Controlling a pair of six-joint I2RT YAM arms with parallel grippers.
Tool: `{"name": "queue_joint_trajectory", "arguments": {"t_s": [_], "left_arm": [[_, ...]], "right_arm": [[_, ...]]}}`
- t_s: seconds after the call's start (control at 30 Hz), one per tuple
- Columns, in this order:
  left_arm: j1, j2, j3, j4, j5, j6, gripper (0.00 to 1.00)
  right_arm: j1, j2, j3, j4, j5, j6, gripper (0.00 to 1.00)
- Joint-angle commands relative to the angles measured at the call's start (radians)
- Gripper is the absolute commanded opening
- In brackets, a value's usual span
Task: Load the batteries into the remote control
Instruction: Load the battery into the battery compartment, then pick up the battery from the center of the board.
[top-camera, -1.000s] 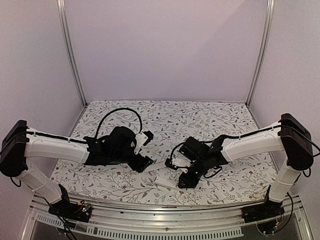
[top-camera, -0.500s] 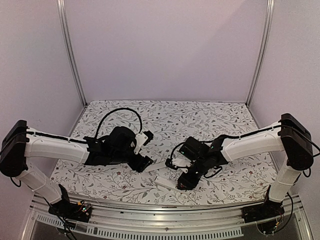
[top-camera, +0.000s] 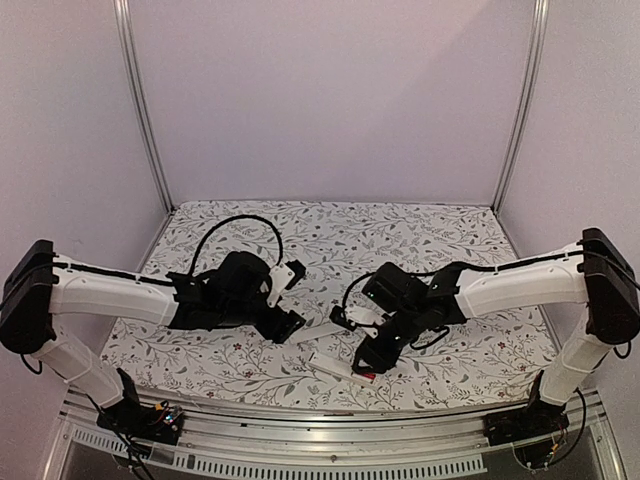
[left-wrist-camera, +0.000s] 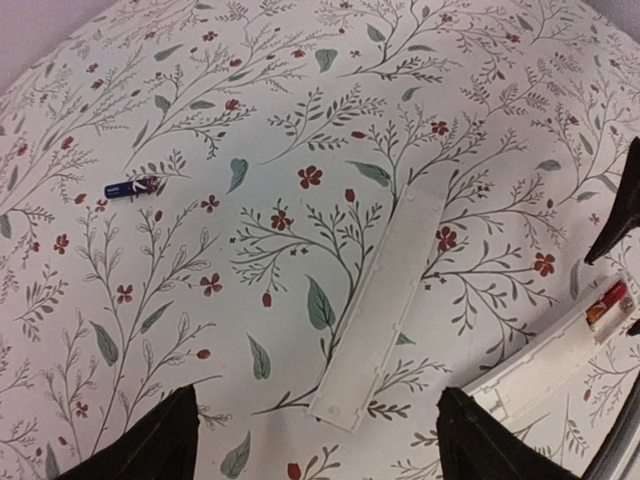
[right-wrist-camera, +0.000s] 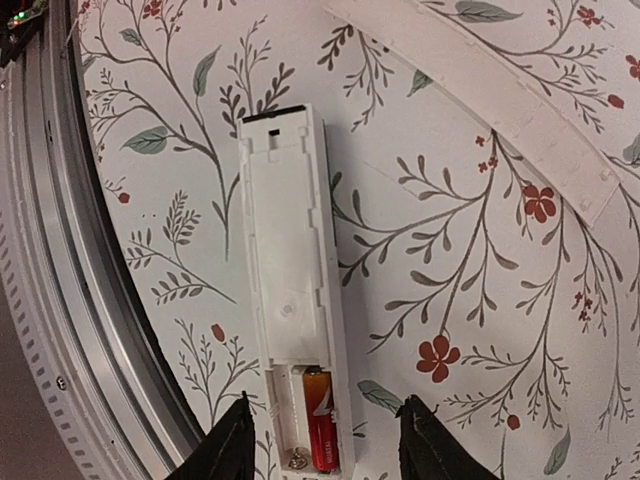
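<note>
My left gripper should move outward and down onto the loose dark battery to close, because the slot beside the red battery shows a bare spring.
The white remote control (right-wrist-camera: 285, 290) lies back-up on the floral cloth near the front rail, its long bay uncovered. One red battery (right-wrist-camera: 320, 430) lies in the right-hand slot at the near end of the bay; the slot beside it shows a bare spring. My right gripper (right-wrist-camera: 328, 400) hangs open just above that end, its fingers apart from the remote on either side. A second battery (left-wrist-camera: 130, 187), dark with red, lies loose on the cloth. My left gripper (left-wrist-camera: 318, 395) stands wide open above the cloth, nothing in it. The top view shows the remote (top-camera: 330, 365) by my right gripper (top-camera: 368, 362).
The thin white cover strip (left-wrist-camera: 385, 310) lies flat between the arms, just beyond the remote, its near end between my left fingers. The metal front rail (right-wrist-camera: 60, 250) runs close along the remote's other side. Floral cloth (top-camera: 340, 240) covers the table.
My right gripper has opened and let go of the red battery, which now lies in the bay. The right arm has risen slightly. The left arm has not moved.
</note>
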Motion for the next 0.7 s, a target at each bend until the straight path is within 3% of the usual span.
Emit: {"name": "queue_joint_trajectory", "arguments": {"t_s": [0.0, 0.23, 0.43, 0.5, 0.57, 0.67], "left_arm": [[0.07, 0.0, 0.032, 0.001, 0.036, -0.034, 0.82], [0.338, 0.021, 0.199, -0.027, 0.239, -0.139, 0.85], [0.36, 0.185, 0.402, -0.031, 0.157, -0.08, 0.83], [0.367, 0.257, 0.478, -0.068, 0.233, 0.061, 0.84], [0.382, 0.357, 0.591, -0.187, 0.417, 0.352, 0.85], [0.412, 0.493, 0.775, -0.37, 0.457, 0.602, 0.85]], "right_arm": [[0.004, -0.073, 0.019, 0.001, 0.006, 0.011, 0.48], [-0.07, -0.213, -0.06, 0.112, 0.033, 0.069, 0.54], [-0.138, -0.298, -0.104, 0.156, 0.094, 0.128, 0.59], [-0.157, -0.311, -0.106, 0.162, 0.087, 0.141, 0.59], [-0.164, -0.317, -0.111, 0.167, 0.084, 0.148, 0.6], [-0.168, -0.32, -0.118, 0.177, 0.074, 0.148, 0.61]]}}
